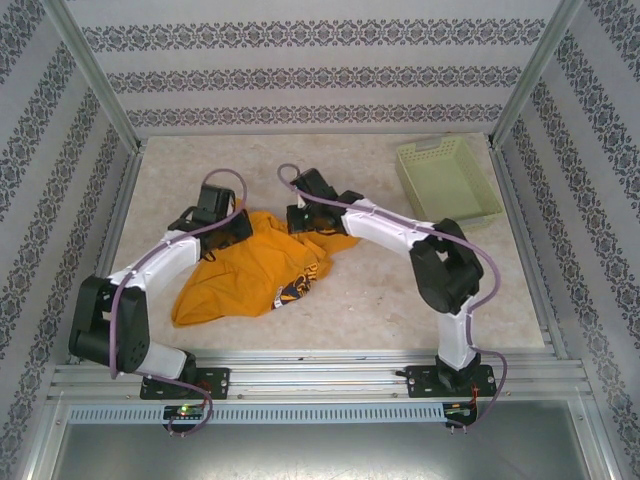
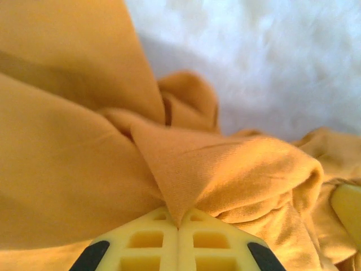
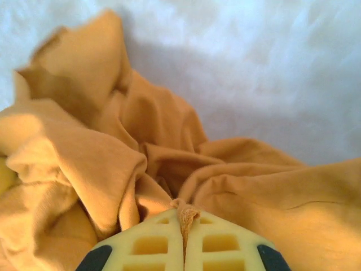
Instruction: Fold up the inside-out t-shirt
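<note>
The shirt's far side is bunched, so my left gripper will go back over the shirt's near part next, then let go of the pinched fold.
The inside-out t-shirt [image 1: 245,275] lies crumpled on the table, orange-yellow, with a dark graphic [image 1: 293,289] showing at its front right edge. My left gripper [image 1: 232,228] sits at the shirt's far left part. In the left wrist view it [image 2: 179,226] is shut on a pinched fold of the shirt [image 2: 73,169]. My right gripper [image 1: 312,226] is at the shirt's far right part. In the right wrist view it [image 3: 184,221] is shut on a bunched edge of the shirt [image 3: 265,186].
A pale green basket [image 1: 445,178] stands at the back right of the table [image 1: 400,300]. Patterned walls enclose the table on three sides. A metal rail [image 1: 320,375] runs along the near edge by the arm bases.
</note>
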Available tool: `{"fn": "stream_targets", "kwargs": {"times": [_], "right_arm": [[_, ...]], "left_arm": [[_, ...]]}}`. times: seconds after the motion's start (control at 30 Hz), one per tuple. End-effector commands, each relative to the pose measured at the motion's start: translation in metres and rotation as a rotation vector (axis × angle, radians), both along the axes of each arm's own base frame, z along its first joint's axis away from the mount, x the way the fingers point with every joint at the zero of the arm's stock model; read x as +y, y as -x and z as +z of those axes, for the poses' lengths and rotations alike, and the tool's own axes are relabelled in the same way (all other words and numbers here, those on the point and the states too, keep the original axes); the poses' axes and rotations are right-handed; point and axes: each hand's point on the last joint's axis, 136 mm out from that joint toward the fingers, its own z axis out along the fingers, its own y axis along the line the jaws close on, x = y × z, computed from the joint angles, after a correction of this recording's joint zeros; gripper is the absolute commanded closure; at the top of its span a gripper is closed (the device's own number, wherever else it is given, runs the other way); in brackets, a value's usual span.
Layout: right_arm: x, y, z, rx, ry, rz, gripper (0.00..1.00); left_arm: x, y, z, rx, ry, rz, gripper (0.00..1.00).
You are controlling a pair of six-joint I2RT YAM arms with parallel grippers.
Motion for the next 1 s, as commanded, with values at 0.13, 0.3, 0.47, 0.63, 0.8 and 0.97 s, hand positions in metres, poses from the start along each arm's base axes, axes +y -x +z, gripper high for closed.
{"fn": "stream_targets", "kwargs": {"times": [0.13,0.3,0.47,0.63,0.8,0.97], "right_arm": [[-0.059,-0.032,0.178,-0.360,-0.139,-0.140,1.00],[-0.087,-0.002,0.188,-0.431,-0.198,-0.163,1.00],[-0.116,0.035,0.103,-0.309,-0.166,-0.219,1.00],[-0.155,0.054,0.012,-0.136,-0.091,-0.329,1.00],[-0.171,0.053,-0.018,-0.054,-0.093,-0.389,1.00],[-0.161,0.043,0.008,-0.089,-0.115,-0.354,1.00]], "left_arm": [[0.039,0.005,0.159,-0.395,-0.071,0.107,1.00],[0.031,0.044,0.187,-0.547,0.043,0.062,1.00],[-0.016,0.078,0.094,-0.340,0.219,-0.115,1.00],[-0.052,0.127,-0.005,-0.106,0.097,-0.276,1.00],[-0.048,0.145,-0.041,0.013,-0.024,-0.307,0.84],[-0.038,0.138,-0.009,-0.051,-0.246,-0.297,0.39]]}}
